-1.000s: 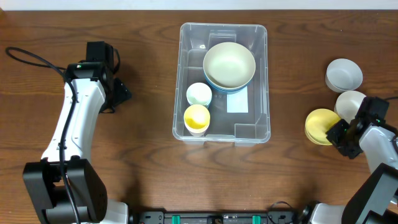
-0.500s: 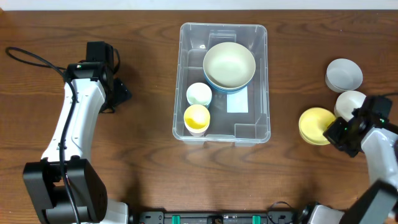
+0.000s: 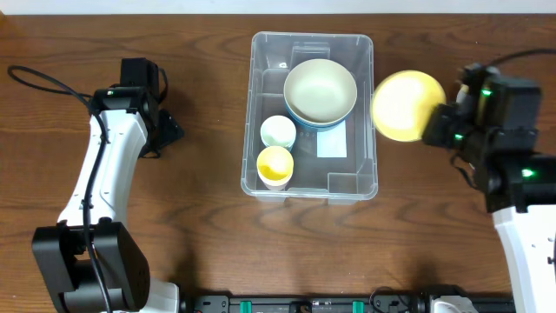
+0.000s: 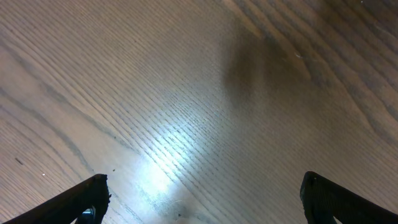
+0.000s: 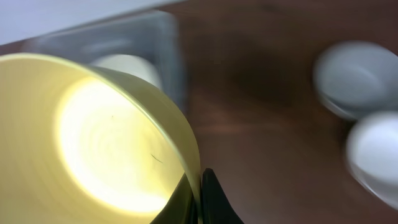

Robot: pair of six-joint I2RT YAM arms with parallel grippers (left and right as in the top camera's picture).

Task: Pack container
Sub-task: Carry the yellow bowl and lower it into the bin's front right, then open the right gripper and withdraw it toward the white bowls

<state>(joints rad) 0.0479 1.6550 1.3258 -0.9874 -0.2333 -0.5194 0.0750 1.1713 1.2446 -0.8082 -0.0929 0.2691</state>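
Observation:
The bare bottom of the container beside the yellow cup is below, to the left in the overhead view. My right gripper should go down that way next and let go of the bowl.
The clear plastic container (image 3: 311,178) stands at the table's middle; its blurred wall also shows in the right wrist view (image 5: 149,37). It holds a pale green bowl (image 3: 320,89) stacked in a blue one, a white cup (image 3: 278,132) and a yellow cup (image 3: 274,165). My right gripper (image 3: 432,127) is shut on the rim of a yellow bowl (image 3: 407,105), held in the air just right of the container; the bowl fills the lower left of the right wrist view (image 5: 93,143), with the fingers (image 5: 200,193) pinching its rim. My left gripper (image 4: 199,202) is open over bare wood, left of the container.
Two white bowls show blurred in the right wrist view (image 5: 357,78) (image 5: 376,155); in the overhead view my right arm hides them. A black cable (image 3: 39,80) lies at the far left.
My right gripper has lifted the yellow bowl from the table's right side and carried it up and left, to the container's right wall. The left arm has not moved.

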